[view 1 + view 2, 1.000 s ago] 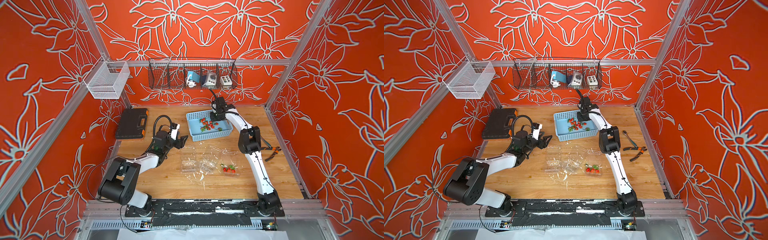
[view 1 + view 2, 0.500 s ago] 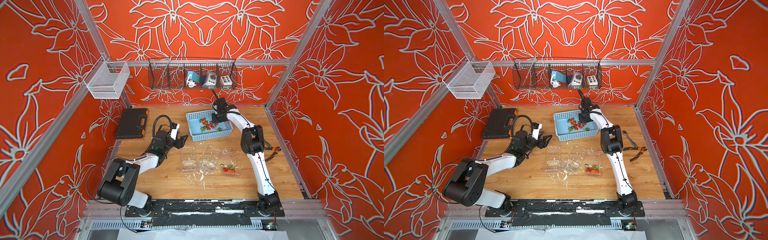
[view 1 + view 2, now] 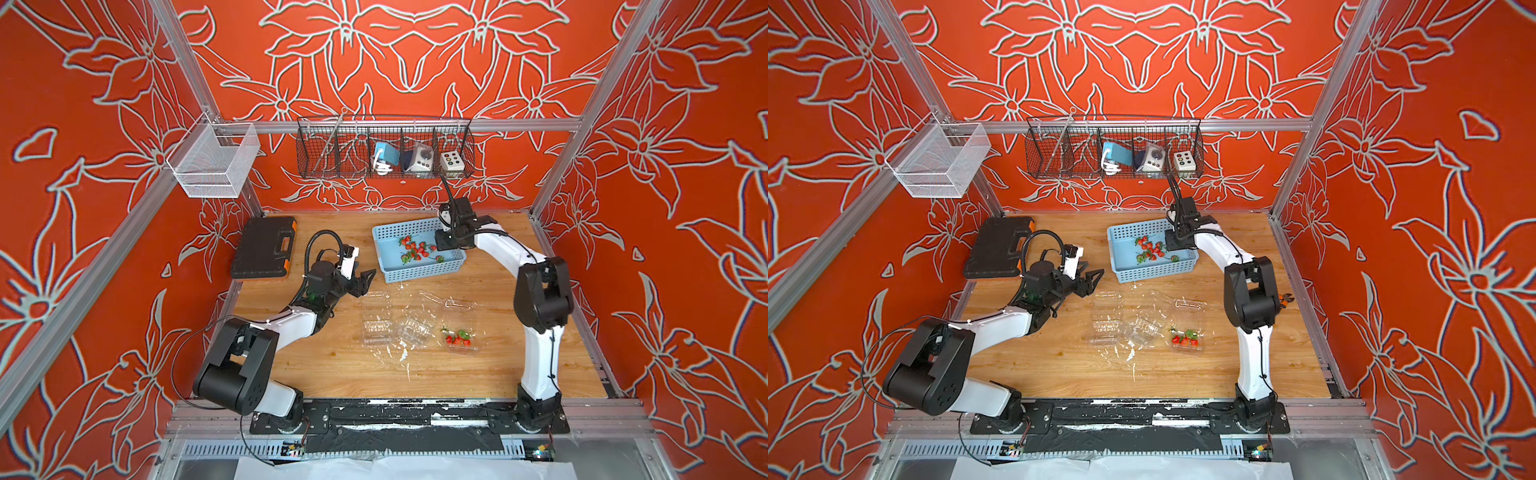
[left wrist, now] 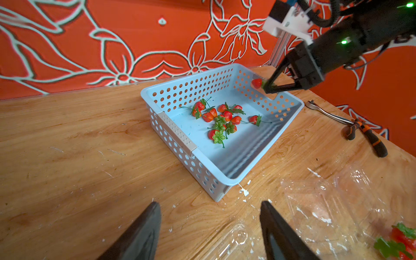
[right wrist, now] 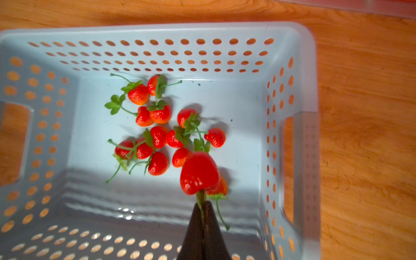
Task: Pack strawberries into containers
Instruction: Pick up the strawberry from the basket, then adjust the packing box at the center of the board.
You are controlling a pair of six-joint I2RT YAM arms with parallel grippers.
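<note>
The partly filled container has room, as it holds only a few strawberries. My right gripper needs to move back from the basket (image 3: 419, 272), lower into the container and release the green stem.
Several strawberries (image 5: 157, 126) lie in the light-blue perforated basket (image 3: 419, 272). My right gripper (image 5: 203, 206) is shut on the green stem of one strawberry (image 5: 199, 172) and holds it above the basket floor, near the basket's right end (image 4: 256, 83). Three clear containers lie open mid-table: two empty ones (image 3: 376, 332) (image 3: 413, 330), and a third (image 3: 459, 340) holding a few strawberries. My left gripper (image 4: 209, 202) stands open with nothing between its fingers, over bare wood between the basket and the containers (image 3: 365, 282).
A black tool case with orange latches (image 3: 264, 249) sits at the back left. Pliers with orange grips (image 4: 364, 132) lie by the right wall. A wire rack (image 3: 384, 149) and a white mesh bin (image 3: 214, 166) hang above the table's back.
My right gripper has closed on a strawberry's stem in the basket and shifted slightly. The left arm has not moved.
</note>
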